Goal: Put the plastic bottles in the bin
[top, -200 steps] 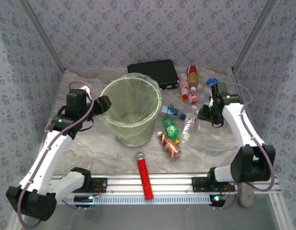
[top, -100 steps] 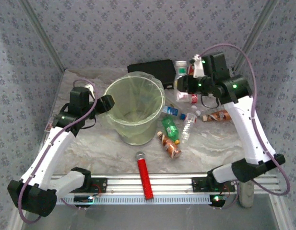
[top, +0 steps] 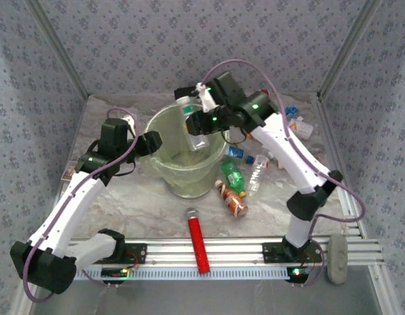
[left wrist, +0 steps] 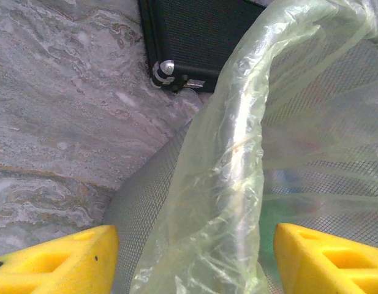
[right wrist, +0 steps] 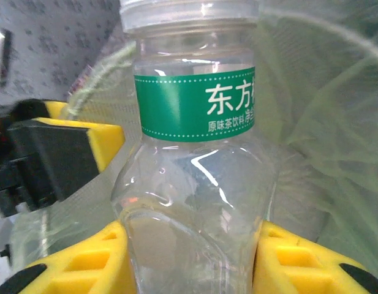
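The bottle goes free next: its end with the cap overlaps the bin's back rim, so my right gripper first lowers and tilts its fingers toward the bin's opening [top: 176,148] [right wrist: 308,177] below.
The bin [top: 182,180], a mesh bucket with a pale yellow-green liner [left wrist: 231,153], stands left of centre. My right gripper [top: 199,121] is shut on a clear plastic bottle [top: 194,128] with a green label, held over the bin's back rim. Up close, the yellow pads press both sides of this bottle [right wrist: 195,184] at my right gripper [right wrist: 192,263]. My left gripper [top: 153,141] sits at the bin's left rim. Its jaws stand open astride the rim, with my left gripper [left wrist: 195,263] not visibly touching it. Several bottles lie right of the bin, among them a green one [top: 232,176] and an amber-brown one [top: 232,200].
A black case [left wrist: 195,37] lies flat behind the bin. A red cylinder with a grey cap [top: 197,239] lies near the front rail. More clear bottles [top: 258,172] and one [top: 300,128] rest toward the right wall. Patterned walls enclose the table.
My right arm has lifted the green-labelled bottle from the back right and swung it left over the bin. The left gripper has stayed at the rim; the bin shifted slightly right.
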Controlling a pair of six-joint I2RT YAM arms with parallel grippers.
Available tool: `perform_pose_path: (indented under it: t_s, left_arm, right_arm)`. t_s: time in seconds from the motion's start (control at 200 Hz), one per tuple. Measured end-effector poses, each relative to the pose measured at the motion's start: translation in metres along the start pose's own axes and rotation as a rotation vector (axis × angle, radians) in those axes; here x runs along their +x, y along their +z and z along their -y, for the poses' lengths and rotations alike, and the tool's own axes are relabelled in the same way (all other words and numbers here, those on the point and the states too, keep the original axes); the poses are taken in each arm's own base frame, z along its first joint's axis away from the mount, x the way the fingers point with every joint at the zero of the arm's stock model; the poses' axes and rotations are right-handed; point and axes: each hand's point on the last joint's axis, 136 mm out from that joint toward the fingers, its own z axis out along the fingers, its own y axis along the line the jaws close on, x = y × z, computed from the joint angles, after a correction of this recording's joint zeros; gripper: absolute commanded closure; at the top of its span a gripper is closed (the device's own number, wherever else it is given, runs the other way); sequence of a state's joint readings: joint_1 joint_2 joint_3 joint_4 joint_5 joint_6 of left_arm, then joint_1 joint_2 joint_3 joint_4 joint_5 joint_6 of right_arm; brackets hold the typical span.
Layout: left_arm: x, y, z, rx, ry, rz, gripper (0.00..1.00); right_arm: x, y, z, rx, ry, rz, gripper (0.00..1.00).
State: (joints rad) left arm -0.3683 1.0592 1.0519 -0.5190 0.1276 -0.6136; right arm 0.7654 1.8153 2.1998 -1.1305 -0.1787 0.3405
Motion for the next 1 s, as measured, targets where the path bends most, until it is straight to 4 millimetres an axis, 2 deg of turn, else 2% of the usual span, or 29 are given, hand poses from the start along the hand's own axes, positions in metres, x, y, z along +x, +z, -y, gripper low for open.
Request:
perform_pose_path:
  t_s: [0.165,0.275,0.565,0.82,0.899,0.999]
  left_arm:
    - [0.006,0.006,0.014,0.026,0.023,-0.033,0.33]
    - [0.014,0.011,0.026,0.051,0.042,-0.062,0.34]
    - [0.022,0.019,0.046,0.095,0.053,-0.071,0.35]
    - [0.032,0.019,0.057,0.114,0.061,-0.089,0.34]
    - [0.032,0.019,0.056,0.108,0.059,-0.087,0.35]
    - [0.031,0.019,0.055,0.103,0.059,-0.085,0.34]
  right_arm:
    - [0.022,0.04,0.012,0.088,-0.021,-0.131,0.65]
    - [0.039,0.055,0.026,0.146,-0.025,-0.216,0.65]
    - [0.07,0.065,0.048,0.228,-0.045,-0.35,0.64]
    - [0.099,0.088,0.071,0.271,-0.025,-0.459,0.6]
    - [0.1,0.091,0.074,0.273,-0.022,-0.457,0.59]
    - [0.09,0.089,0.07,0.26,-0.027,-0.414,0.55]
